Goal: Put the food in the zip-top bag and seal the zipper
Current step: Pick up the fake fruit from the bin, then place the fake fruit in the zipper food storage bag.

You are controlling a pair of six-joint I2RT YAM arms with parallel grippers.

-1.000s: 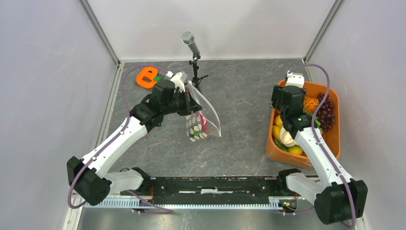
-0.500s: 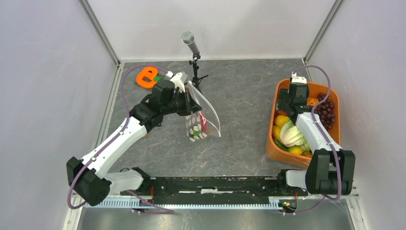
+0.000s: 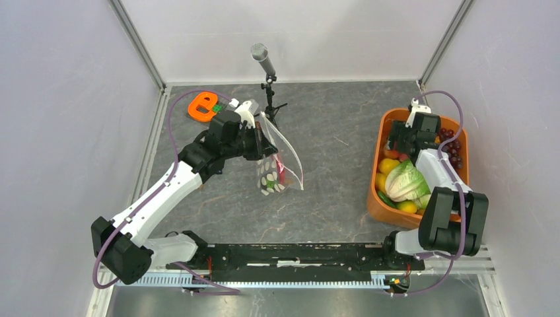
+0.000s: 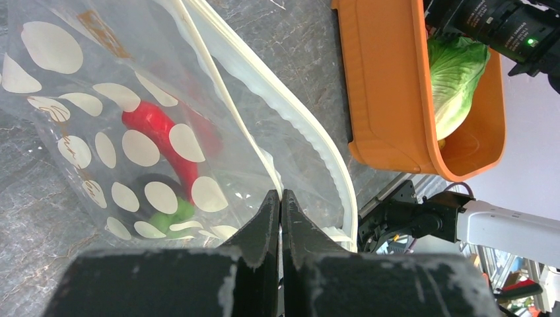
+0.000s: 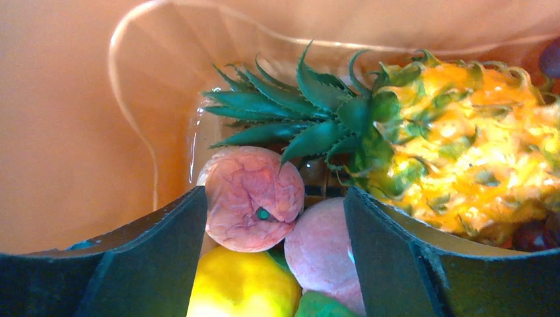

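My right gripper should next lower and shift toward the tub's side onto the pink-red fruit by the pineapple leaves (image 5: 252, 199), as the fruit's neighbour is between my fingers too.
My left gripper (image 3: 261, 142) is shut on the mouth edge of the clear dotted zip-top bag (image 3: 275, 173) and holds it hanging over the table. In the left wrist view its fingertips (image 4: 280, 195) pinch one side of the whitish zipper (image 4: 228, 105); the mouth gapes open. A red pepper (image 4: 156, 129) and a green piece (image 4: 169, 215) lie inside the bag (image 4: 79, 99). My right gripper (image 3: 405, 141) is open, low in the orange tub. In the right wrist view its fingers (image 5: 274, 198) flank two pink-red round fruits (image 5: 247, 198), with a yellow piece (image 5: 241, 285) below and a pineapple (image 5: 455, 152) to the right.
The orange tub (image 3: 374, 206) at the right holds lettuce (image 3: 405, 183), yellow pieces (image 3: 388, 165) and purple grapes (image 3: 453, 149). A microphone on a stand (image 3: 265, 63) rises at the back centre. An orange object (image 3: 203, 105) lies at the back left. Walls close in on both sides.
My right arm has lowered its gripper into the far end of the tub, uncovering more of the lettuce. The left gripper and the bag have stayed put.
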